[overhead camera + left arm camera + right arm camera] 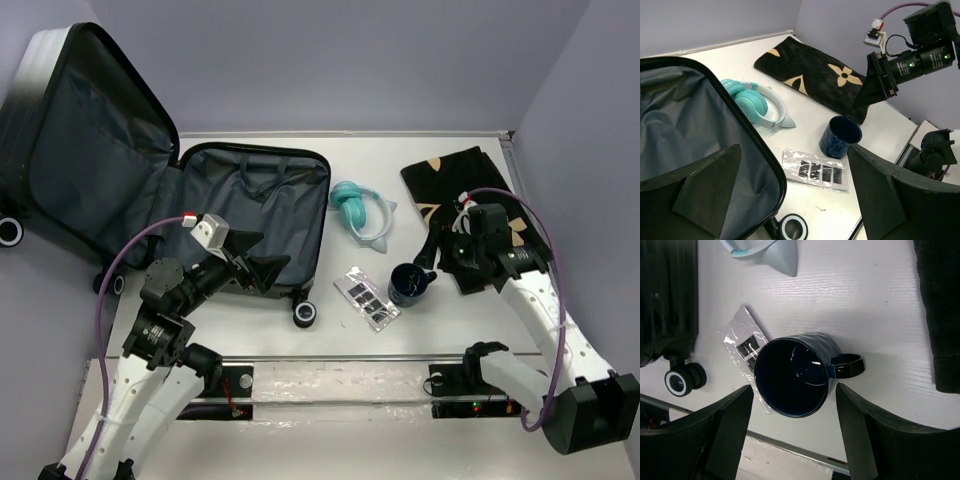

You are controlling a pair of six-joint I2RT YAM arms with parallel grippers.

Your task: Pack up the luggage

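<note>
The robot's right gripper will lower one finger inside and one outside the mug's rim (426,279) (827,378) beside the handle, since the mug's top is open.
The luggage (250,205) lies open at the left, its lid (85,140) upright against the wall and its dark grey lining (690,130) empty. My left gripper (252,262) is open and empty above the case's near right corner; in its wrist view (800,200) it spans the rim and a wheel (794,227). My right gripper (438,258) is open and empty, just above and right of a dark blue mug (410,285). In the right wrist view the mug (795,375) stands upright between and beyond the open gripper (796,435), untouched.
Teal headphones (360,215) lie right of the case. A clear plastic packet (367,298) with black strips lies between the case wheel (305,314) and the mug. A black cloth with tan motifs (450,180) lies at the back right, under the right arm.
</note>
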